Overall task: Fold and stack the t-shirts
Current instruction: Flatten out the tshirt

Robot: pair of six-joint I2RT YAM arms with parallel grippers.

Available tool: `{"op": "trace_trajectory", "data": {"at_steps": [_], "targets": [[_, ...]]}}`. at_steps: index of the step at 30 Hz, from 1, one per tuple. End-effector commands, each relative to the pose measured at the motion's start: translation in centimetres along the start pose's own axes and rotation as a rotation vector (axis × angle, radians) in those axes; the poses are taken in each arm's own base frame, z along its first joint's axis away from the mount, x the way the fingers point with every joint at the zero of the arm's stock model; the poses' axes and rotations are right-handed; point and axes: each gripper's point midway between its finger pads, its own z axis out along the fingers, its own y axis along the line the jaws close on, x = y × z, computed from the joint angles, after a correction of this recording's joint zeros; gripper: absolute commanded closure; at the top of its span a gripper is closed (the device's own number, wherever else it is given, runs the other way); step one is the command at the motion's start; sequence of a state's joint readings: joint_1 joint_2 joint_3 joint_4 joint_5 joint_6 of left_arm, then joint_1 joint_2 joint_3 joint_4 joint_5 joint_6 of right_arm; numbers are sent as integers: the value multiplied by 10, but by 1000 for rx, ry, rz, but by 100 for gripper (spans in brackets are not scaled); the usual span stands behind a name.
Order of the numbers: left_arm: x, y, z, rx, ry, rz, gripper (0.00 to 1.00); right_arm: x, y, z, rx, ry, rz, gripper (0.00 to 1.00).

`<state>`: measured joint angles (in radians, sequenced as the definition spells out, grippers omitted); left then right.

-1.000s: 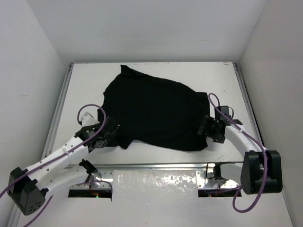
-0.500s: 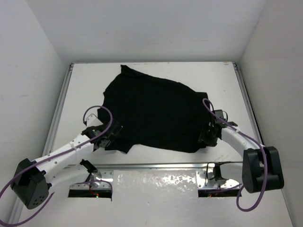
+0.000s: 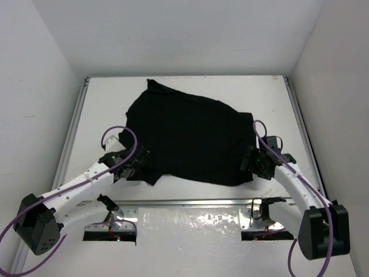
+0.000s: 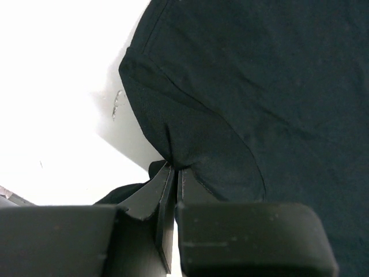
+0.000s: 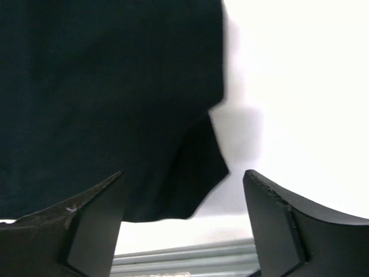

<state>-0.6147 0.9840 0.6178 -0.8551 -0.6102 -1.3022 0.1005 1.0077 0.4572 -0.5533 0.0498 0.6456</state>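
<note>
I will next move my right gripper back toward the bar and close it on the pointed near corner of the black t-shirt, which lies between its open fingers.
A plain black t-shirt lies spread across the middle of the white table, its neck end toward the far left. My left gripper is shut on a bunched fold of the shirt's near-left edge, and the cloth rises into the fingertips. My right gripper is open at the shirt's near-right corner. That corner lies flat between the spread fingers, which hold nothing.
A metal rail runs along the table's near edge, also seen as a rail in the right wrist view. A crinkled silver panel sits between the arm bases. White walls enclose the table on the left, the far side and the right.
The left gripper, still holding the cloth, has moved only very slightly. The right jaws narrowed and spread again, and the right elbow swung nearer.
</note>
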Motion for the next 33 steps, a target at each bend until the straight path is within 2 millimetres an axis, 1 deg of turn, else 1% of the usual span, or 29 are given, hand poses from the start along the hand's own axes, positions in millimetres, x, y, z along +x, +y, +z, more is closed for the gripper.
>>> {"op": "trace_trajectory", "data": {"at_steps": [1, 3, 4, 7, 10, 15, 17, 19, 20, 21, 22, 25, 28, 29, 30, 31, 32, 33], "targets": [[-15, -11, -4, 20, -41, -17, 99, 6, -17, -4, 105, 21, 41, 22], [-17, -12, -5, 25, -44, -13, 99, 6, -17, -6, 97, 4, 53, 27], [-18, -12, -6, 24, -44, -11, 99, 5, -23, -6, 130, -5, 68, 36], [-19, -15, -7, 30, -47, -14, 99, 16, -28, -2, 169, 51, 84, 48], [-16, -19, -5, 46, -35, -7, 99, 25, -30, 8, 155, 63, 95, 49], [-13, -23, -3, 55, -23, 23, 99, 19, -22, 13, 117, 51, 88, 50], [-13, -24, -3, 58, -22, 24, 99, 27, -17, 20, 96, 98, 91, 51], [-12, -24, -4, 64, -18, 20, 99, 37, -21, 26, 111, 141, 90, 59], [-12, -24, -5, 67, -17, 19, 99, 43, -22, 28, 111, 156, 90, 78], [-13, -24, -5, 70, -18, 19, 99, 44, -23, 29, 111, 154, 95, 92], [-14, -23, -7, 76, -20, 16, 99, 44, -22, 28, 106, 153, 97, 98], [-17, -25, -9, 87, -27, 11, 99, 38, -19, 23, 84, 111, 109, 99], [-24, -33, -16, 114, -33, 35, 99, 18, -5, 6, 39, 62, 95, 100], [-33, -44, -27, 149, -43, 42, 99, -4, 10, -8, -1, 7, 75, 100], [-41, -46, -35, 156, -53, 44, 99, -11, 11, -23, 4, -12, 58, 100], [-50, -52, -44, 177, -65, 36, 99, -24, 10, -35, 35, -57, 43, 100], [-60, -58, -54, 204, -80, 46, 99, -54, 22, -61, 9, -139, 33, 100], [-81, -73, -80, 281, -105, 15, 100, -59, 18, -80, 28, -161, 13, 100]]}}
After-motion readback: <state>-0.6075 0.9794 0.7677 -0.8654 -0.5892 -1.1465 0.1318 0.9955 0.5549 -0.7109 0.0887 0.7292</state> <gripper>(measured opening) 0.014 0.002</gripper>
